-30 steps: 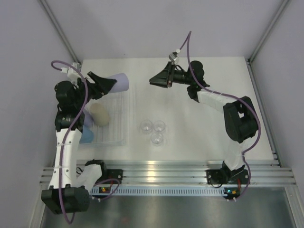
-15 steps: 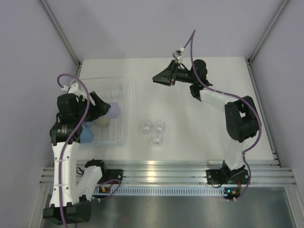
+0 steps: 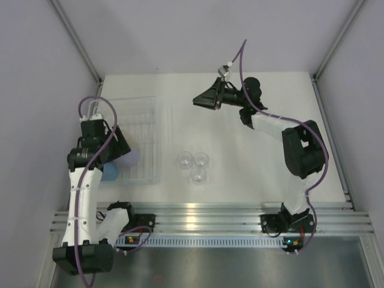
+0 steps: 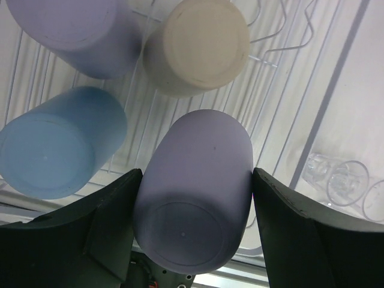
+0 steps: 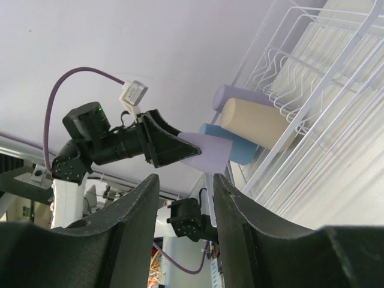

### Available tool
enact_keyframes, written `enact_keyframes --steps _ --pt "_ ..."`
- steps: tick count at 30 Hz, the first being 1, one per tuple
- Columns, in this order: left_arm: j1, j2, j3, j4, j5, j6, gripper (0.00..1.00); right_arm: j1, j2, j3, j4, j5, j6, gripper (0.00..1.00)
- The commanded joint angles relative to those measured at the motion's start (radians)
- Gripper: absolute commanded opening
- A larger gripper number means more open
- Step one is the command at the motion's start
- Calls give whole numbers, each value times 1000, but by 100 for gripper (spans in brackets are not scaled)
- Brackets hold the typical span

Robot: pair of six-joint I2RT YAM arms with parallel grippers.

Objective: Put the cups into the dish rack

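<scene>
I need to move my left gripper down next into the gap beside the blue cup [image 3: 110, 174], near the beige cup, and release the lavender cup, because bare rack wires show there.
My left gripper [image 4: 196, 174] is shut on a lavender cup [image 4: 195, 198] and holds it bottom-up over the near right part of the clear dish rack [image 4: 282, 90]. In the rack stand a blue cup [image 4: 57, 144], a beige cup [image 4: 201, 48] and a second lavender cup [image 4: 78, 30], all upside down. In the top view the left gripper [image 3: 119, 151] and its lavender cup [image 3: 131, 158] are over the rack [image 3: 147, 120]; the blue cup [image 3: 110, 174] shows beside them. Three clear cups [image 3: 194, 165] stand right of the rack. My right gripper [image 3: 197, 101] is open, empty and raised.
The clear cups also show in the left wrist view [image 4: 342, 183], just outside the rack's rim. The right wrist view looks across at the rack [image 5: 312, 102] and the left arm [image 5: 114, 144]. Grey walls close in the table at the back and both sides.
My left gripper has carried the lavender cup from the rack's far end down to its near part, beside the beige and blue cups. The right arm has barely moved.
</scene>
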Motion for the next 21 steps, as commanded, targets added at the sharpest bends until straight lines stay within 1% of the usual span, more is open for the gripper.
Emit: enact_keyframes --steps 1,13,17,21 --pt "5 35 11 -15 -57 22 0 -11 5 -3 94 -7 3 42" --pt "-3 127 14 -36 -108 -10 0 -41 23 -19 166 -13 39 42" --pt "-38 165 17 -51 -159 -40 0 -50 34 -19 204 -15 62 42" --pt "-62 204 19 -54 -179 -69 0 -60 43 -26 242 -13 92 42"
